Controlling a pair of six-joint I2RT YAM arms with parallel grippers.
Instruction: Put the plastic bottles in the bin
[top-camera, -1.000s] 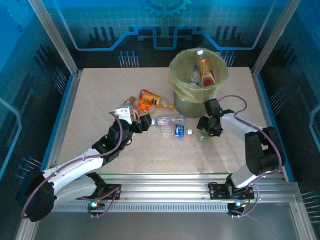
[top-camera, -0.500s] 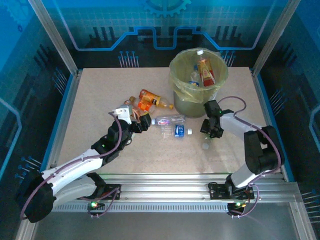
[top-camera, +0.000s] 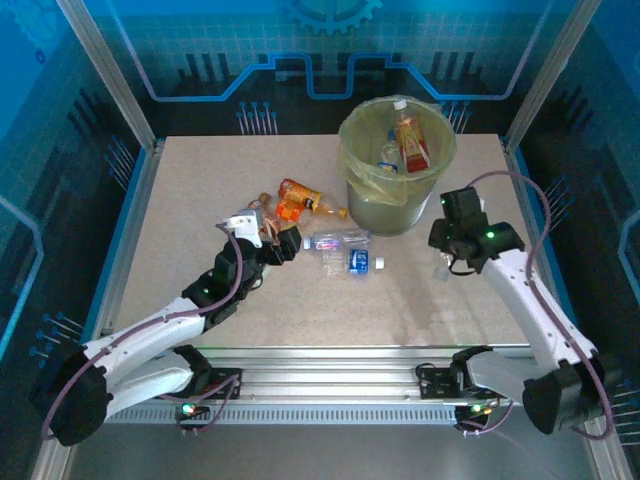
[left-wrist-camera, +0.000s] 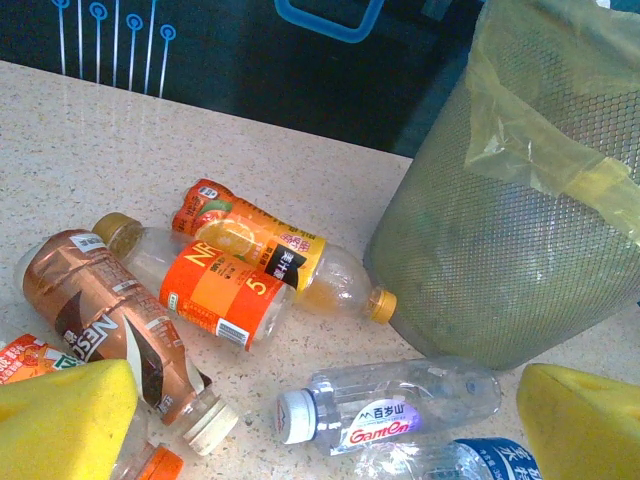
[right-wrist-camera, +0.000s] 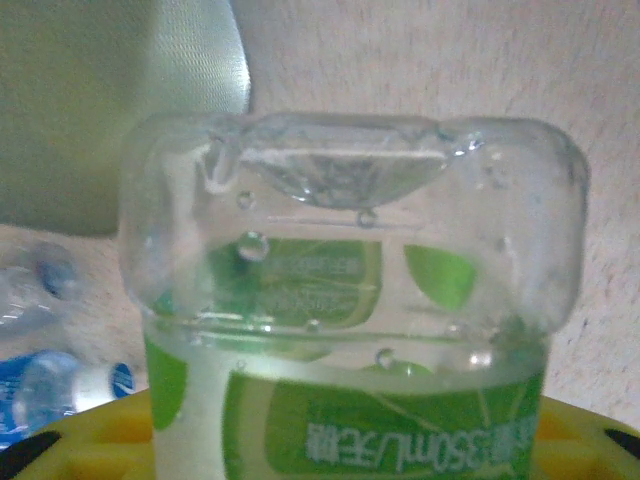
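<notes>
The bin's opening (top-camera: 384, 136) is outward and above, so my right gripper will lift the green-labelled bottle outward over the bin's rim and then let it go.
The bin (top-camera: 395, 165), lined with a yellow-green bag, stands at the back right and holds several bottles (top-camera: 409, 140). More plastic bottles lie left of it: two with orange labels (left-wrist-camera: 215, 290) (left-wrist-camera: 265, 245), a brown one (left-wrist-camera: 105, 315), a clear one with a white cap (left-wrist-camera: 390, 405) and a blue-labelled one (top-camera: 360, 262). My left gripper (top-camera: 288, 244) is open and raised, its yellow pads (left-wrist-camera: 65, 420) above the loose bottles without touching them. My right gripper (top-camera: 453, 243) is raised right of the bin, shut on a clear green-labelled bottle (right-wrist-camera: 350, 300).
The bin's mesh wall (left-wrist-camera: 510, 250) rises close behind the loose bottles. Metal rails edge the beige table (top-camera: 200, 200) on the left and right. Bare tabletop lies in front of the bin and at the far left.
My right arm has lifted the green-labelled bottle off the table and swung up and to the right. The left arm and the loose bottles have not moved.
</notes>
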